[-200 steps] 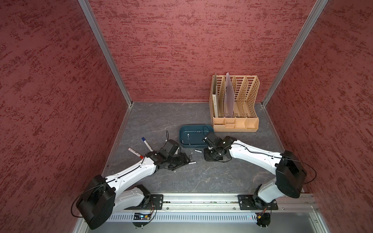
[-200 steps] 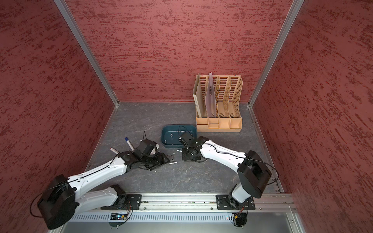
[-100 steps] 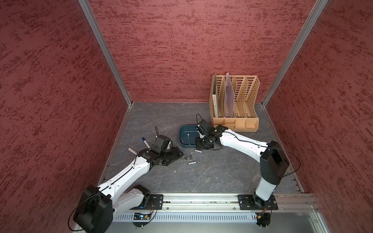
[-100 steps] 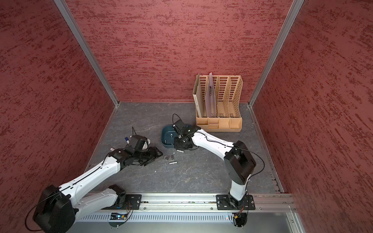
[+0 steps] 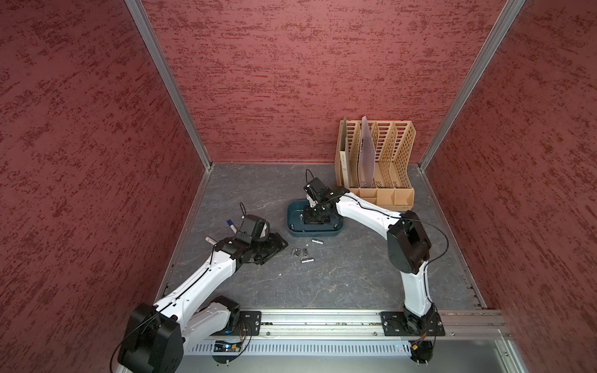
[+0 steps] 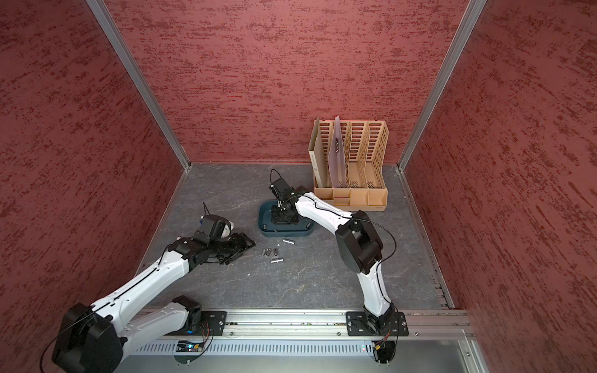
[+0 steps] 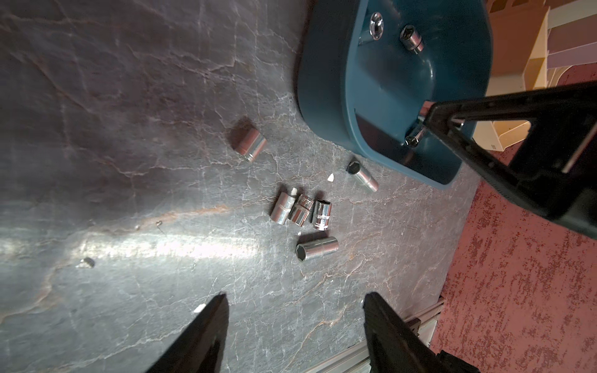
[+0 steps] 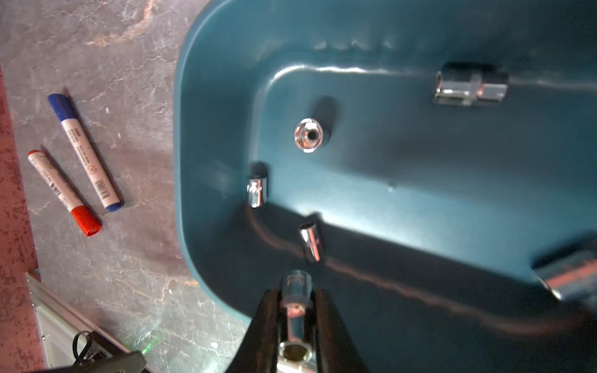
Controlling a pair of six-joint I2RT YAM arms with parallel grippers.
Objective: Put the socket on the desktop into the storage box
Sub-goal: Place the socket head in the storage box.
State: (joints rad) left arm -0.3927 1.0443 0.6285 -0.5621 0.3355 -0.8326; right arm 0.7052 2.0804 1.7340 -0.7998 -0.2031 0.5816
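Observation:
The right gripper lowers the chrome socket onto the bare bottom of the storage box among the other sockets next and releases it. That open spot lies below the gripper.
My right gripper is shut on a shiny steel socket and hangs over the inside of the dark teal storage box. Both top views show this gripper above the storage box. Several sockets lie on the box floor. Several more sockets lie on the desktop in front of the box. My left gripper is open and empty, low over the desktop just left of that loose group.
A blue marker and a red marker lie left of the box. A tan perforated file rack stands at the back right. The metal rail runs along the front edge.
My right gripper has lifted from the desktop in front of the box and moved over the box with the socket in it. The left gripper has drawn back slightly to the left.

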